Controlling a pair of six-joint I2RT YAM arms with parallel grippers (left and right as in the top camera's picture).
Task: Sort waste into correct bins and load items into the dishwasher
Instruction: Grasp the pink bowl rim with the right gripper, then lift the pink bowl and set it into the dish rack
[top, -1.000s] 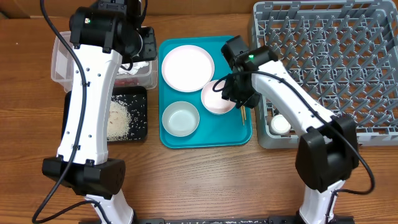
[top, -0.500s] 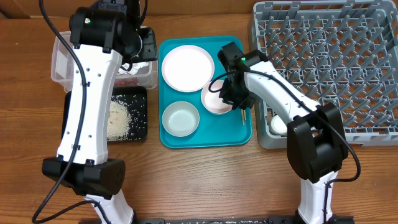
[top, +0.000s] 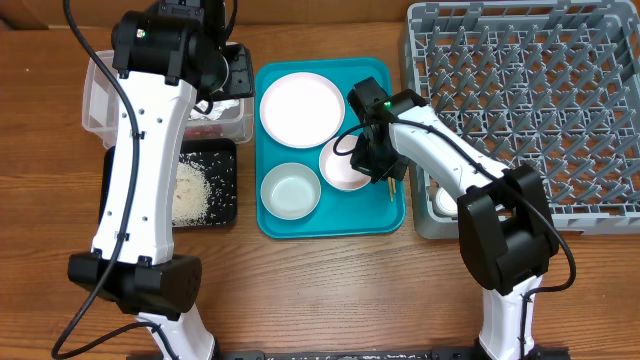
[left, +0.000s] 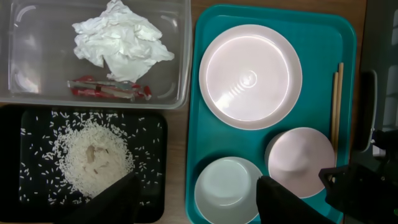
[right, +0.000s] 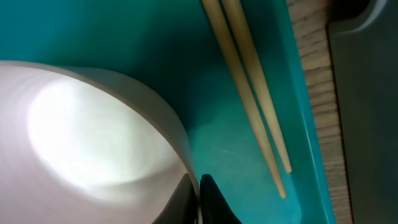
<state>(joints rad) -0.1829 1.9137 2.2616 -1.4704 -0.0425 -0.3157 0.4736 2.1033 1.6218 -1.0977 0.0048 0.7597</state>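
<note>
My right gripper rises next, tilts outward and brings the bowl down to the dish rack's far corner (top: 441, 65) by the teal tray to release, as that corner's empty.
My right gripper (top: 374, 165) (right: 198, 194) is shut on the rim of a white bowl (top: 343, 165) (right: 87, 143) (left: 300, 160) on the teal tray (top: 300, 218). Two wooden chopsticks (top: 392, 185) (right: 249, 93) (left: 336, 102) lie beside it on the tray's right side. A white plate (top: 300, 108) (left: 250, 76) and a second white bowl (top: 290, 190) (left: 229, 190) sit on the tray. My left gripper (left: 196, 196) is open, high above the tray and black tray. The napkin (left: 119, 41) and red wrapper (left: 109, 90) lie in the clear tub (top: 100, 95) (left: 37, 68). Rice (top: 192, 190) (left: 93, 158) lies in the black tray (top: 222, 160). A small white cup (top: 447, 200) is in the grey dish rack (top: 530, 100).
The wooden table (top: 330, 290) extends in front of the tray. The dish rack stands right of the teal tray with a narrow gap (right: 317, 93) between them.
My right gripper has moved down onto the bowl's rim and shut on it, and the bowl slid a little to the front. The left arm has not moved.
</note>
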